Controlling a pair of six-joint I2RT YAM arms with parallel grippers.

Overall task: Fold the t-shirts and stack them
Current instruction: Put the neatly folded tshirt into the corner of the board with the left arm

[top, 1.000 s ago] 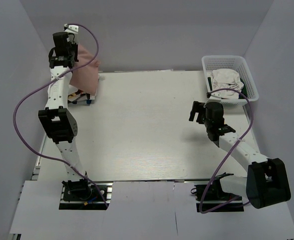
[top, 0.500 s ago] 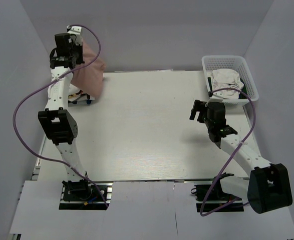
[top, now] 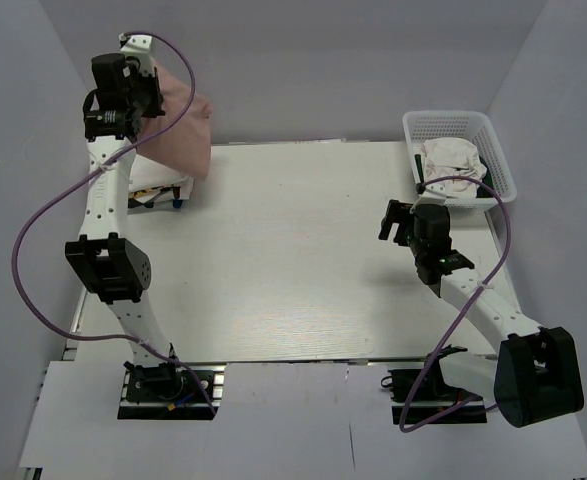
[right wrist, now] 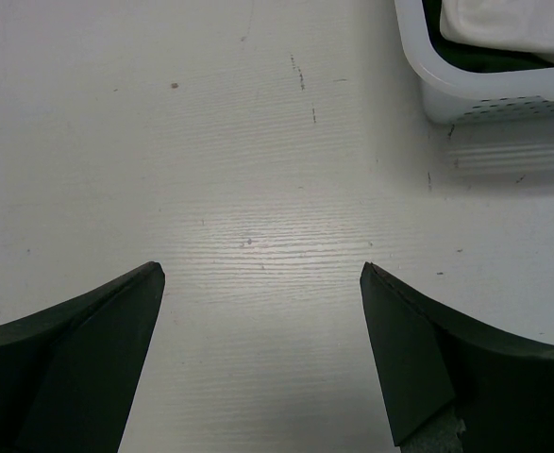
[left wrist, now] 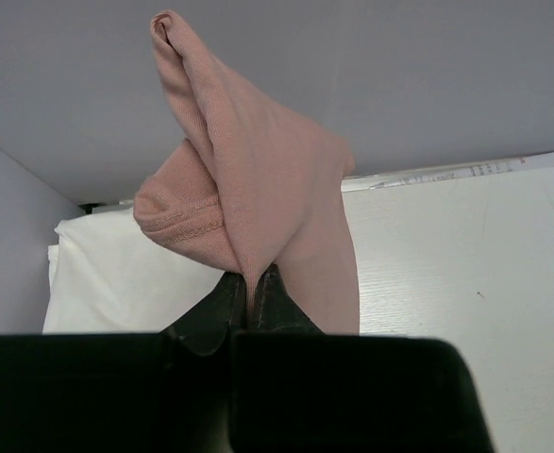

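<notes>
I will next move my left gripper down to its left in the wrist view and release the pink t-shirt on top of the white folded t-shirt (top: 155, 177) (left wrist: 116, 283), which lies below on that side.
My left gripper (top: 138, 100) is raised high at the far left corner, shut on a dusty-pink t-shirt (top: 181, 130) that hangs bunched below it, off the table. In the left wrist view the pink cloth (left wrist: 258, 189) is pinched between the dark fingers (left wrist: 275, 297). A white folded t-shirt (left wrist: 116, 283) lies under it at the left. Another white t-shirt (top: 451, 160) lies crumpled in the white mesh basket (top: 498, 165). My right gripper (top: 393, 222) is open and empty over the bare table at the right, near the basket (right wrist: 484, 90).
The white table (top: 293, 250) has walls close behind and on both sides. Other folded clothes, some dark, lie at the far left under the white cloth. Purple cables loop off both arms.
My left gripper has risen and drawn back to the left, lifting the pink t-shirt higher. The right arm has barely moved.
</notes>
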